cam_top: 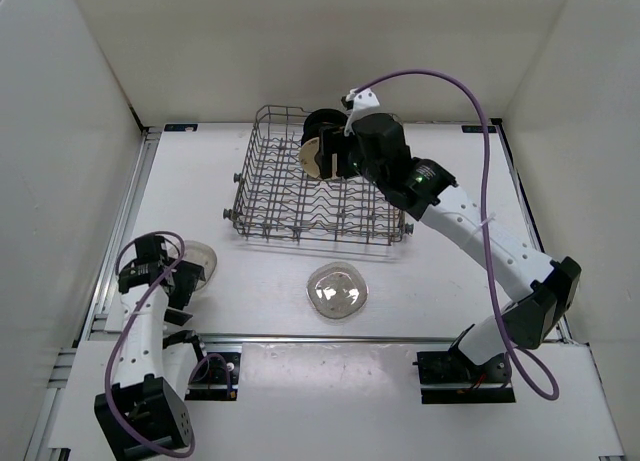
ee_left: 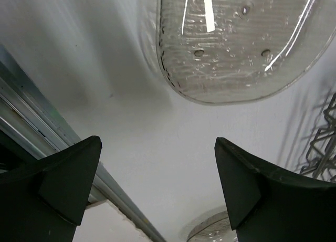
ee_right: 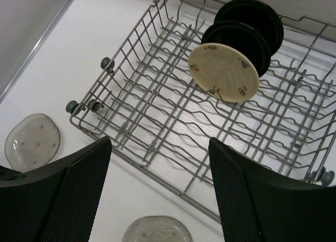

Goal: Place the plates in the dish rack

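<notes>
The left gripper lowers toward the tabletop next, brings its open fingers around the plate's near rim point(ee_left: 184, 93) and closes, because the clear plate lies beyond the empty fingers.
The grey wire dish rack point(cam_top: 290, 206) stands at mid-table. Two black plates point(ee_right: 247, 27) and a cream spotted plate point(ee_right: 223, 73) stand upright in its back tines. My right gripper point(ee_right: 160, 142) hangs open and empty above the rack, in the top view near those plates point(cam_top: 335, 159). One clear plate point(cam_top: 338, 289) lies flat in front of the rack, and another clear plate point(cam_top: 203, 259) lies at the left. My left gripper point(cam_top: 180, 279) is open just beside that plate; in its wrist view the plate point(ee_left: 236, 42) lies beyond the empty fingertips point(ee_left: 157, 142).
A metal rail point(ee_left: 47, 126) runs along the table's left edge close to my left gripper. White walls enclose the table on three sides. The rack's wire point(ee_left: 323, 147) shows at the right of the left wrist view.
</notes>
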Available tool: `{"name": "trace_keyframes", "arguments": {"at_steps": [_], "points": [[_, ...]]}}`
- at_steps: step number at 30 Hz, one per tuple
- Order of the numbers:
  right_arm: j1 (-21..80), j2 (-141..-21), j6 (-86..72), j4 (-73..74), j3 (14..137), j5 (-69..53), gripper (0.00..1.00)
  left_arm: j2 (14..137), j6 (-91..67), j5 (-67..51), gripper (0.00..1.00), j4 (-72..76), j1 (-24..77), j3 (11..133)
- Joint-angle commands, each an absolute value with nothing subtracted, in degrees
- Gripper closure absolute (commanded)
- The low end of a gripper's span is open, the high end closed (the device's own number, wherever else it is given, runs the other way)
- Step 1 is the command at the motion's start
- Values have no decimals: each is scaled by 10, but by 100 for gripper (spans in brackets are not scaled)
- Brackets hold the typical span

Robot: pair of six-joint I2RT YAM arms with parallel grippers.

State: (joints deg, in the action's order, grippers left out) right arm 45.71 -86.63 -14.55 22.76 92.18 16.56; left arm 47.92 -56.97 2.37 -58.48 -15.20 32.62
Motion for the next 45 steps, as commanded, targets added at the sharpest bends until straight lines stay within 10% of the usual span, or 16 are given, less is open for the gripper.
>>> {"name": "trace_keyframes", "arguments": {"at_steps": [1,29,37,41,45], "points": [[456,-843,-136,167,919,164,22,492,-613,39,0,-571,-168,324],[367,-745,-159,77,794,94,23,640,-705,42,19,-398,-279,274],[361,-745,-154,72,788,94,25,714,-710,31,49,-317,-279,269],[361,-740,-149,72,783,94,25,750,-710,25,88,-302,-279,269],[361,-740,-149,77,783,89,28,774,-703,25,90,-290,-279,269]]}}
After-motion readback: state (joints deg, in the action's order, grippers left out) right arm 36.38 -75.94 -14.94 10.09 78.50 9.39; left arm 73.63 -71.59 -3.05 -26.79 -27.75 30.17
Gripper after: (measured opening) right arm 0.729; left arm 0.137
